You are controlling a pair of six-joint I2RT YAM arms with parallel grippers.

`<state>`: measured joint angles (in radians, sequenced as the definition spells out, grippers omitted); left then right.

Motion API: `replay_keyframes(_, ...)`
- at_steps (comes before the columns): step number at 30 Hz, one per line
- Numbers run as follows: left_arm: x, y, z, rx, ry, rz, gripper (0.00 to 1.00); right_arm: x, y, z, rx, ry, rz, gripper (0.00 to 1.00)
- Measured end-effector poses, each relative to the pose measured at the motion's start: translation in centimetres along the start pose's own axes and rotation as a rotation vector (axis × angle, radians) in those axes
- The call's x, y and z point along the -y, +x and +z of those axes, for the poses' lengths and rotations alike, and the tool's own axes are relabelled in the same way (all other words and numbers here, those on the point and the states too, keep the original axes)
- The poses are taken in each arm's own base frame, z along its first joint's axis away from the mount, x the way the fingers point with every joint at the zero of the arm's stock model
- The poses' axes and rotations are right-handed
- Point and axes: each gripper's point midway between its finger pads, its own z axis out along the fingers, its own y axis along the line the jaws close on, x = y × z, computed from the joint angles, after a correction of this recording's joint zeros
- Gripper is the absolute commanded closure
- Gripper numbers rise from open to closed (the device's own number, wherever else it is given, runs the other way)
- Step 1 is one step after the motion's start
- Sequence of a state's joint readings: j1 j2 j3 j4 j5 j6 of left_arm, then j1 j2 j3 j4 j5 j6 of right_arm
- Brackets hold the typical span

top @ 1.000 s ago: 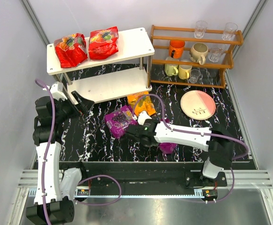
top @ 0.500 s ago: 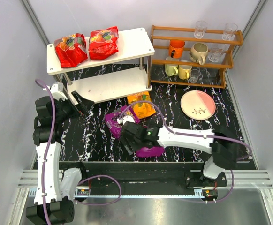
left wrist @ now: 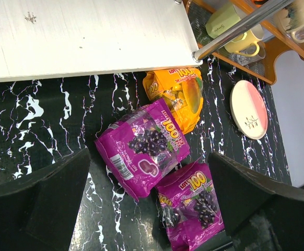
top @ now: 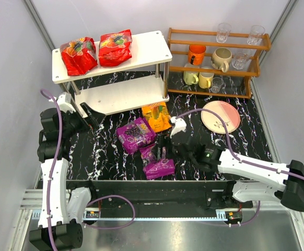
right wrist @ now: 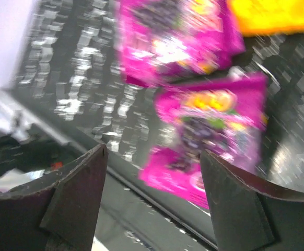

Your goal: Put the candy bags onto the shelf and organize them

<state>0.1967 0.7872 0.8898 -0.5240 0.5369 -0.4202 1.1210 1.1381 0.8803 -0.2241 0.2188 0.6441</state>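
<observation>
My right gripper moves back and down onto the second purple bag's near corner on the plate's side [top: 171, 169] [right wrist: 203, 198] next, since that corner lies below it, toward my base.
Two red candy bags [top: 78, 55] [top: 115, 47] lie on the top board of the white shelf [top: 148, 46]. On the black table lie a purple candy bag [top: 135, 134] [left wrist: 144, 144], an orange one [top: 157, 116] [left wrist: 180, 97] and a second purple one [top: 158, 163] [left wrist: 194, 206] [right wrist: 209, 130] near the front edge. My right gripper [top: 164, 150] [right wrist: 153, 151] hangs open just above that second purple bag, holding nothing. Left of the bags, by the shelf's lower board [left wrist: 89, 36], my left gripper [top: 91, 116] [left wrist: 149, 157] is wide open and empty.
A brown wooden rack [top: 217, 57] with mugs and glasses stands at the back right. A pink plate [top: 220, 116] [left wrist: 248, 110] lies in front of it. The table's near edge [top: 157, 183] runs just in front of the second purple bag.
My right gripper has opened and let go of the second purple bag near the front edge. The right arm swung rightward. The left arm stayed still.
</observation>
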Motion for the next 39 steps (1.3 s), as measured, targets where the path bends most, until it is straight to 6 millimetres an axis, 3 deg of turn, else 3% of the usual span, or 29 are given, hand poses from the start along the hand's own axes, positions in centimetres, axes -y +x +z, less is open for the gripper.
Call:
replay_keyframes(2, 0.0, 0.0, 0.0, 0.0, 0.0, 0.0, 0.01, 3.8, 2.3, 0.7, -0.029, 0.126, 0.062, 0.2)
replay_keyframes(5, 0.0, 0.0, 0.0, 0.0, 0.0, 0.0, 0.01, 9.1, 7.9, 0.9, -0.106, 0.268, 0.151, 0.2)
replay_keyframes(8, 0.0, 0.0, 0.0, -0.001, 0.002, -0.001, 0.01, 11.8, 11.7, 1.1, -0.098, 0.277, 0.259, 0.2)
replay_keyframes(10, 0.1, 0.0, 0.0, -0.001, 0.003, -0.002, 0.01, 12.1, 12.2, 1.3, -0.056, 0.241, 0.333, 0.2)
replay_keyframes(12, 0.1, 0.0, 0.0, -0.002, 0.005, -0.003, 0.01, 11.8, 12.1, 1.6, -0.022, 0.204, 0.381, 0.23)
replay_keyframes(15, 0.1, 0.0, 0.0, -0.002, 0.006, -0.003, 0.01, 11.3, 11.9, 2.1, 0.009, 0.156, 0.417, 0.61)
replay_keyframes(16, 0.1, 0.0, 0.0, -0.002, 0.006, -0.003, 0.01, 10.9, 11.7, 2.3, 0.019, 0.128, 0.433, 0.92)
replay_keyframes(17, 0.1, 0.0, 0.0, -0.003, 0.006, -0.003, 0.01, 10.6, 11.6, 2.5, 0.026, 0.107, 0.435, 1.0)
replay_keyframes(22, 0.2, 0.1, 0.0, -0.004, 0.009, -0.004, 0.01, 7.9, 9.8, 2.9, 0.035, 0.002, 0.384, 1.0)
replay_keyframes(28, 0.2, -1.0, -0.5, 0.024, -0.024, -0.004, 0.01, 4.4, 7.3, 2.7, -0.012, -0.089, 0.109, 1.0)
replay_keyframes(32, 1.1, -3.6, -1.5, 0.109, -0.041, 0.023, 0.01, 0.8, 3.8, 2.1, -0.002, -0.177, -0.055, 1.0)
replay_keyframes(35, 1.3, -4.1, -2.1, 0.143, -0.05, 0.031, 0.01, -2.3, 0.4, 1.9, 0.062, -0.257, -0.13, 1.0)
replay_keyframes(39, 0.9, -4.5, -2.5, 0.168, -0.082, 0.034, 0.01, -4.3, -3.1, 3.8, 0.135, -0.323, -0.171, 1.0)
